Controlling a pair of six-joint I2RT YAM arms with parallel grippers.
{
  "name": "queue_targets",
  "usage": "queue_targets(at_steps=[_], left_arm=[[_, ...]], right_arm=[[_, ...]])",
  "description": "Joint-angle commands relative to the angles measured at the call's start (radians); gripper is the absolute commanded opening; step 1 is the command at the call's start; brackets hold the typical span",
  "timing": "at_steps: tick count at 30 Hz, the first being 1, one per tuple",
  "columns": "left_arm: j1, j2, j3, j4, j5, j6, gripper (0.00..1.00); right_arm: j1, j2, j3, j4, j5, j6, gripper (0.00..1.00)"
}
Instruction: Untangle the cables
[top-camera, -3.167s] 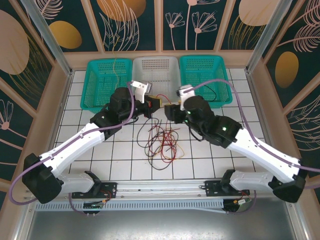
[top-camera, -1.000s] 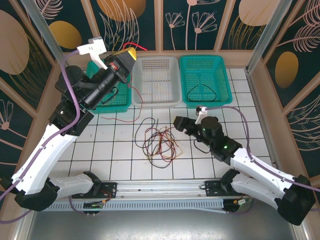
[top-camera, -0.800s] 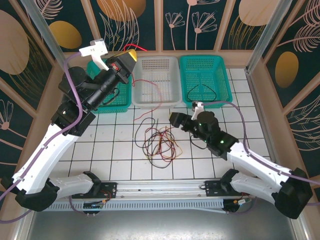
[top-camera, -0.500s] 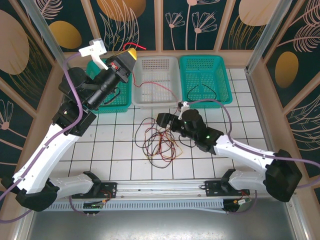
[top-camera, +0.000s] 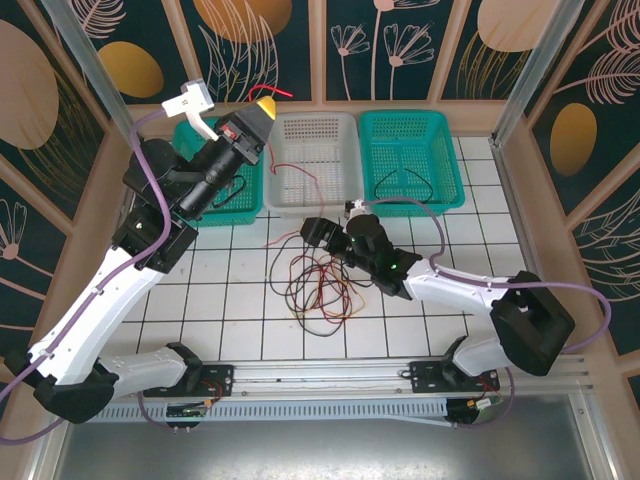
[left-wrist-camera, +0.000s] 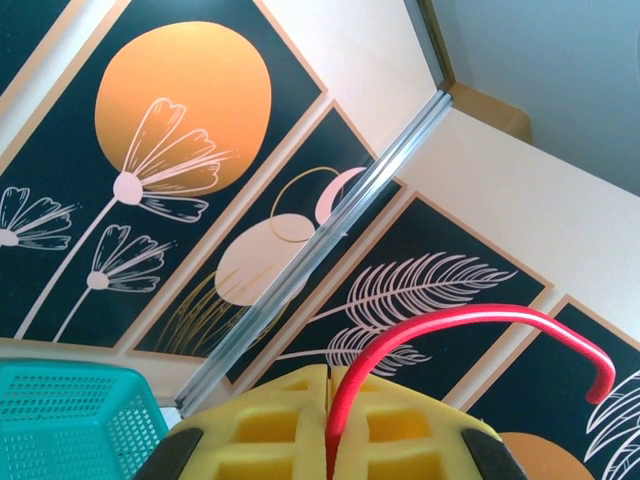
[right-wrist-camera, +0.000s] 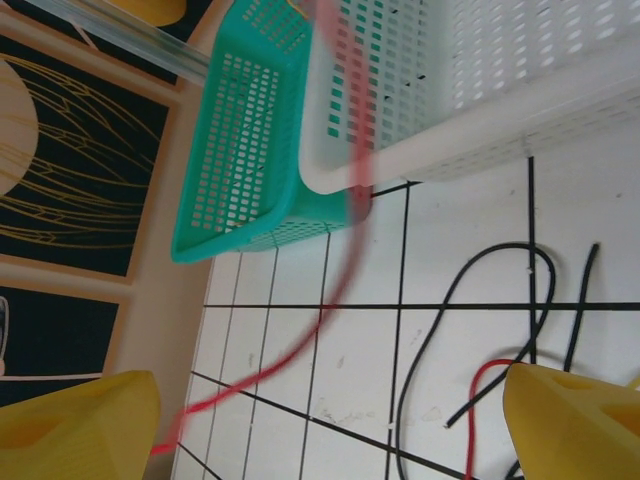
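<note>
My right gripper moves a little toward my left gripper's side next, then closes its fingers, because the red cable (top-camera: 281, 95) hangs just in front of them.
A tangle of red, yellow and black cables (top-camera: 320, 285) lies on the white tiles in the middle. My left gripper (top-camera: 262, 108) is raised high over the left basket, its yellow pads shut on a red cable (left-wrist-camera: 440, 325) whose free end arcs out past them. That red cable (top-camera: 281, 95) hangs down across the white basket, its lower end swinging free of the tangle. My right gripper (top-camera: 312, 232) is low over the tangle's far edge, jaws wide open. The red cable (right-wrist-camera: 290, 345) runs blurred between its fingers (right-wrist-camera: 75, 420), and a black cable (right-wrist-camera: 470, 290) lies on the tiles below.
Three baskets line the far edge: a teal one (top-camera: 190, 150) partly behind my left arm, a white one (top-camera: 318, 130) and a teal one (top-camera: 412, 135) holding a black cable (top-camera: 400, 182). Wood-framed walls close in both sides. Bare tiles lie right of the tangle.
My right arm has come down and a little left over the tangle's far edge, its jaws opening wider. My left gripper has risen, still shut on the red cable.
</note>
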Motion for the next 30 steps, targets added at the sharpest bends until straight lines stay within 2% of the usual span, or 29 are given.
queue_targets(at_steps=[1, 3, 8, 12, 16, 20, 26, 30], left_arm=[[0.004, -0.019, -0.007, 0.068, 0.018, -0.02, 0.0], [0.005, -0.016, -0.008, 0.071, 0.018, -0.023, 0.0], [0.004, -0.014, -0.005, 0.079, 0.017, -0.03, 0.0], [0.004, -0.018, 0.0, 0.078, 0.015, -0.027, 0.0], [0.005, -0.024, 0.001, 0.073, 0.007, -0.023, 0.0], [0.004, -0.026, 0.005, 0.067, 0.003, -0.019, 0.0], [0.004, -0.031, 0.019, 0.034, -0.031, 0.001, 0.0], [0.005, -0.022, 0.08, -0.071, -0.136, 0.036, 0.0]], right_arm=[[0.008, 0.011, 0.031, 0.085, -0.028, 0.023, 0.89], [0.008, 0.019, 0.033, 0.091, -0.033, 0.028, 0.88], [0.009, 0.041, 0.037, 0.08, -0.032, 0.03, 0.75], [0.008, 0.045, 0.04, 0.083, -0.025, 0.021, 0.74], [0.007, 0.054, 0.049, 0.071, -0.025, 0.007, 0.59], [0.007, 0.062, 0.049, 0.078, -0.03, 0.006, 0.59], [0.014, 0.075, 0.073, 0.045, -0.036, -0.029, 0.3], [0.035, 0.059, 0.078, -0.037, -0.005, -0.077, 0.09]])
